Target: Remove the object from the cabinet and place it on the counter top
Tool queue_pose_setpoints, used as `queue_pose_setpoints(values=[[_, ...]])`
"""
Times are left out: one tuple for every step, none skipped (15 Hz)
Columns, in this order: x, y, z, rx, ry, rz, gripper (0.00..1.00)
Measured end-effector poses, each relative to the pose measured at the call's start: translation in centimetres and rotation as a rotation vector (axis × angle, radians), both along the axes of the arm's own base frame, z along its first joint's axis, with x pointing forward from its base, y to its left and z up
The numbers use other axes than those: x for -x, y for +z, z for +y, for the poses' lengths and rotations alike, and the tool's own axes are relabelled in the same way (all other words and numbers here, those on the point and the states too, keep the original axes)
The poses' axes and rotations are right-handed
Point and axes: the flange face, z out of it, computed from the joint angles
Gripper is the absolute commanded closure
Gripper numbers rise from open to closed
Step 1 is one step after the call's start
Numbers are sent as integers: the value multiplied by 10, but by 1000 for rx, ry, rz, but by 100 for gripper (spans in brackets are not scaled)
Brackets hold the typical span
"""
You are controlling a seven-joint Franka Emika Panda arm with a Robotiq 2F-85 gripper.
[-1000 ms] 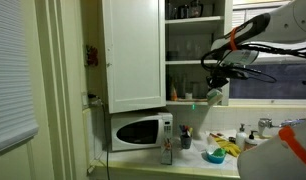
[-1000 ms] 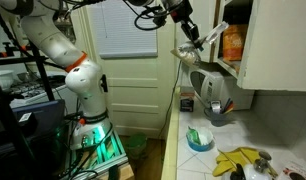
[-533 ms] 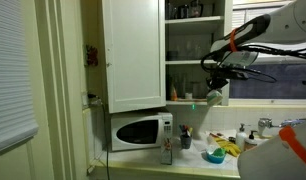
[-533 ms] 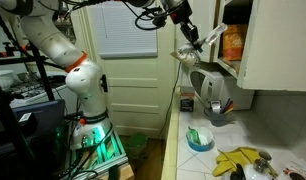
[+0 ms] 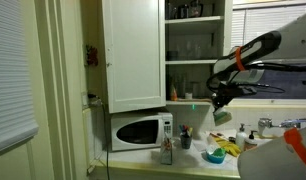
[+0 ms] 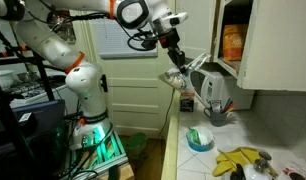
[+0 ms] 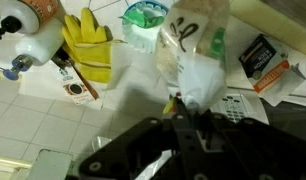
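Observation:
My gripper lowers the bag [image 5: 220, 115] toward the white microwave next, then releases it on the open counter top beside the blue bowl.
My gripper [image 7: 185, 108] is shut on the object, a crumpled clear plastic bag [image 7: 191, 52] with something white inside. In both exterior views the gripper [image 5: 222, 99] [image 6: 174, 62] holds the bag [image 5: 220, 115] [image 6: 184, 84] in the air, outside the cabinet and above the counter top [image 5: 193, 166] [image 6: 225, 152]. The white cabinet [image 5: 133, 55] stands with its door open and its shelves of glasses [image 5: 193, 50] showing. In an exterior view its edge [image 6: 268, 45] is at the right, with an orange packet [image 6: 231, 42] on a shelf.
On the counter lie rubber gloves [image 7: 88, 45] [image 6: 241, 160], a blue bowl [image 7: 148, 18] [image 6: 200, 139], a white bottle [image 7: 33, 40] and a small box [image 7: 269, 60]. A grey mug of pens [image 6: 213, 94] and a white microwave [image 5: 139, 131] stand there.
The arm has drawn back from the cabinet shelf and dropped lower, carrying the bag out over the counter.

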Motion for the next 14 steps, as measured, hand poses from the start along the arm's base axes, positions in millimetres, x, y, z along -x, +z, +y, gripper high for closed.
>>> queue_pose_setpoints(values=[[5, -10, 2, 17, 1, -18, 96], [9, -21, 3, 34, -2, -43, 96], [12, -32, 5, 55, -6, -74, 96], [13, -39, 3, 76, -11, -104, 96], [9, -39, 0, 99, -14, -133, 96], [5, -38, -2, 122, -15, -158, 96], [-1, -39, -4, 141, -11, -180, 96], [-8, -41, -3, 159, 4, -197, 96], [-16, -44, 1, 174, 25, -211, 96], [-24, -47, 6, 182, 49, -217, 85], [-32, -52, 12, 179, 73, -207, 85], [-37, -57, 16, 174, 91, -194, 85], [-41, -61, 19, 171, 100, -185, 85], [-42, -62, 19, 170, 104, -181, 85]])
